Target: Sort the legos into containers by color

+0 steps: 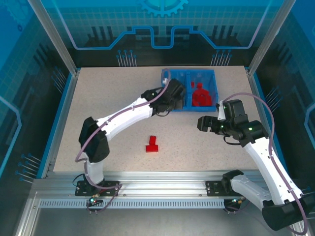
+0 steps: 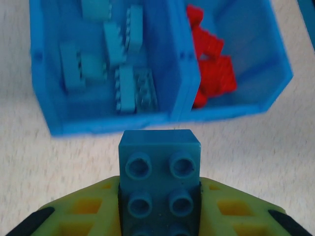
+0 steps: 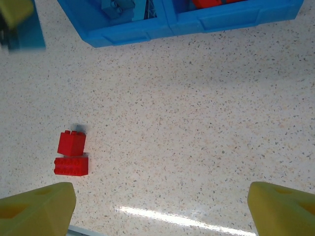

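My left gripper should next move outward past the bin's near side and release the lego over the bin's bottom [image 2: 146,58] beside the divider, where matching light blue legos lie.
My left gripper [image 2: 160,199] is shut on a light blue lego [image 2: 160,164], studs facing the camera, held just short of the blue bin's near wall [image 2: 108,124]. In the top view that gripper [image 1: 173,94] hovers at the front of the left compartment. The left compartment [image 2: 49,98] holds several light blue legos [image 2: 125,88]; the right compartment [image 2: 268,59] holds several red legos [image 2: 214,73]. Two red legos [image 3: 71,155] lie touching on the table [image 1: 152,144]. My right gripper [image 3: 160,211] is open and holds nothing, hovering to the right of them [image 1: 204,123].
The bin [image 1: 189,91] sits at the table's back, right of centre, with a divider wall [image 2: 179,59] between its compartments. Bare speckled tabletop [image 3: 197,123] spreads between the bin and the red legos. Metal frame posts [image 1: 54,34] stand at the back corners.
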### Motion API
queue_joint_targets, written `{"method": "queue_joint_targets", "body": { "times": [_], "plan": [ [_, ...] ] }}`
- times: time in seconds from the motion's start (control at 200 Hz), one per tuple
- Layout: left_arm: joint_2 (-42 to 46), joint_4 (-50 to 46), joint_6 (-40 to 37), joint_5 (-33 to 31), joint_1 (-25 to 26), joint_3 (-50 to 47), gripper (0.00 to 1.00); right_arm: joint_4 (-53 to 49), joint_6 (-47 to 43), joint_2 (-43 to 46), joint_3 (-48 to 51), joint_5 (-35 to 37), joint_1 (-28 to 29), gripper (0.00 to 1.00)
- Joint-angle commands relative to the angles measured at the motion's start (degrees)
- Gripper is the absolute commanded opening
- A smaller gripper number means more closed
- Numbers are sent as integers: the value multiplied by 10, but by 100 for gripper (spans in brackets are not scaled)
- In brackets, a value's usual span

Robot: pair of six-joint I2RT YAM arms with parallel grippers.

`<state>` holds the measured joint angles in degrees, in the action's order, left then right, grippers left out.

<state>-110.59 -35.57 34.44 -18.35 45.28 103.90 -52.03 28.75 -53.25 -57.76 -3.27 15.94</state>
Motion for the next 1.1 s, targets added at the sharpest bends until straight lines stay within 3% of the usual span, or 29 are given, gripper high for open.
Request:
{"method": "queue_joint_targets", "body": {
  "times": [0.0, 0.135, 0.36, 0.505, 0.59, 0.73, 0.97, 1.096],
  "plan": [
    [-79, -9, -79, -23, -21, 89, 28, -1, 11, 1, -21, 3, -6, 92],
    [-179, -32, -122, -51, -32, 226, 29, -14, 10, 2, -30, 9, -6, 92],
    [-343, -134, -104, -73, -57, 444, 34, -30, 16, 22, -35, 15, -6, 92],
    [-427, -179, -120, -51, -62, 570, 49, -36, 20, 35, -33, 20, -6, 93],
    [-478, -213, -130, -50, -63, 668, 53, -37, 25, 37, -34, 17, -6, 93],
    [-465, -212, -128, -45, -67, 665, 60, -40, 29, 40, -35, 16, -5, 93],
    [-398, -241, -167, -41, -68, 687, 59, -30, 26, 33, -36, 13, 0, 93],
    [-334, -241, -200, -37, -68, 665, 59, -7, 4, 23, -33, -1, 33, 93]
  ]
}}
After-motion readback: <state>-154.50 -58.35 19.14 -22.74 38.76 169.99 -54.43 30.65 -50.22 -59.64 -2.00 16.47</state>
